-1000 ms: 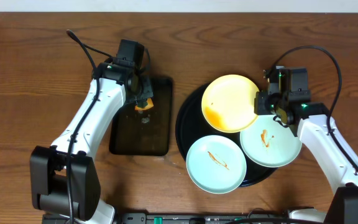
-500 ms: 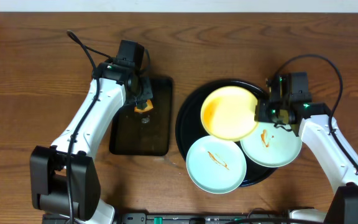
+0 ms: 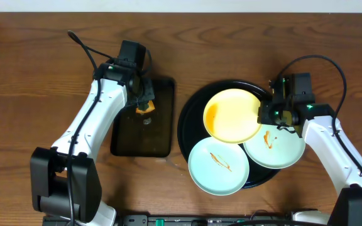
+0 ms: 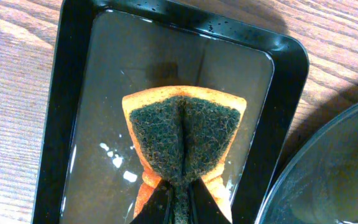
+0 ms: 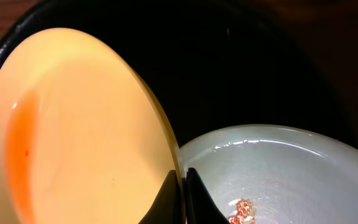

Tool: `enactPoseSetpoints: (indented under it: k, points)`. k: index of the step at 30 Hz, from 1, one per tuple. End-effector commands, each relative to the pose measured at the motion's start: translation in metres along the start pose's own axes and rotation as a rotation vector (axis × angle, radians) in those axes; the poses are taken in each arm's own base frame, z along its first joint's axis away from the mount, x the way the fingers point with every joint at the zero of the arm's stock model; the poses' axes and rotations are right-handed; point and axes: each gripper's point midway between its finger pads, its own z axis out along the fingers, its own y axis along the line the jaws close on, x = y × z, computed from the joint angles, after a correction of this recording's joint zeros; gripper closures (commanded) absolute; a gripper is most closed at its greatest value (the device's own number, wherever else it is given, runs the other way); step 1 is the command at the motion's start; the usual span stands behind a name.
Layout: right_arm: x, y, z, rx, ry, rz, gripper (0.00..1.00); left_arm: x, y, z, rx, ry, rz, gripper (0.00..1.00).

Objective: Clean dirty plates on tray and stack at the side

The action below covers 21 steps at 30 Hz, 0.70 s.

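Note:
Next, my right gripper moves up, past the round tray (image 3: 189,113) and down to release the plate. Bare tabletop lies to the gripper's right in the overhead view.
The pale yellow plate (image 3: 232,115) with an orange smear at its left lies tilted over the round black tray (image 3: 189,113); my right gripper (image 3: 268,113) is shut on its right rim, as the right wrist view shows (image 5: 183,186), with the yellow plate (image 5: 73,137) at left. Two mint-white plates with sauce smears lie on the tray: one at front (image 3: 219,166), one at right (image 3: 274,145), also in the right wrist view (image 5: 278,174). My left gripper (image 3: 144,104) is shut on an orange sponge with a dark green pad (image 4: 182,140), over the rectangular tray.
The small rectangular black tray (image 3: 144,132) holds a film of water and also shows in the left wrist view (image 4: 73,93). The round tray's rim (image 4: 316,174) shows at the right of that view. Wooden table (image 3: 30,75) all around.
My right gripper moved the yellow plate down and a little left from a second ago, lowering it over the tray; since half a second ago nothing moved. The left arm stayed still.

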Motion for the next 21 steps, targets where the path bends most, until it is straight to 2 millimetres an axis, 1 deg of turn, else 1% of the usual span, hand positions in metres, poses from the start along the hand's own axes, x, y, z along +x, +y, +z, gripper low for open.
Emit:
enactPoseSetpoints:
  k: [1, 4, 7, 10, 15, 17, 19, 21]
  points:
    - [-0.017, -0.01, -0.004, 0.066, -0.077, 0.061, 0.99, -0.001, 0.003, 0.0, -0.013, -0.003, 0.009, 0.92]
    - [-0.032, -0.009, -0.006, 0.057, -0.138, 0.119, 0.99, -0.001, 0.004, 0.0, -0.014, -0.002, 0.009, 0.93]
    - [-0.036, -0.001, -0.006, 0.012, -0.151, 0.119, 0.99, -0.001, 0.003, 0.0, -0.014, -0.002, 0.009, 0.93]
    - [-0.027, 0.005, -0.005, -0.019, -0.108, 0.115, 0.99, -0.001, 0.003, 0.0, -0.014, -0.003, 0.009, 0.93]
    - [0.001, -0.002, -0.003, 0.017, 0.004, 0.119, 0.99, -0.001, 0.003, 0.0, -0.014, -0.002, 0.009, 0.93]
    - [0.004, -0.007, -0.004, 0.044, 0.013, 0.099, 0.99, -0.001, 0.003, 0.0, -0.014, -0.003, 0.009, 0.92]
    - [-0.002, -0.012, -0.004, 0.073, -0.012, 0.052, 0.99, -0.001, 0.003, 0.0, -0.013, -0.003, 0.009, 0.92]
    - [-0.021, -0.01, -0.005, 0.071, -0.088, -0.035, 0.99, -0.001, 0.003, 0.0, -0.014, -0.003, 0.009, 0.92]
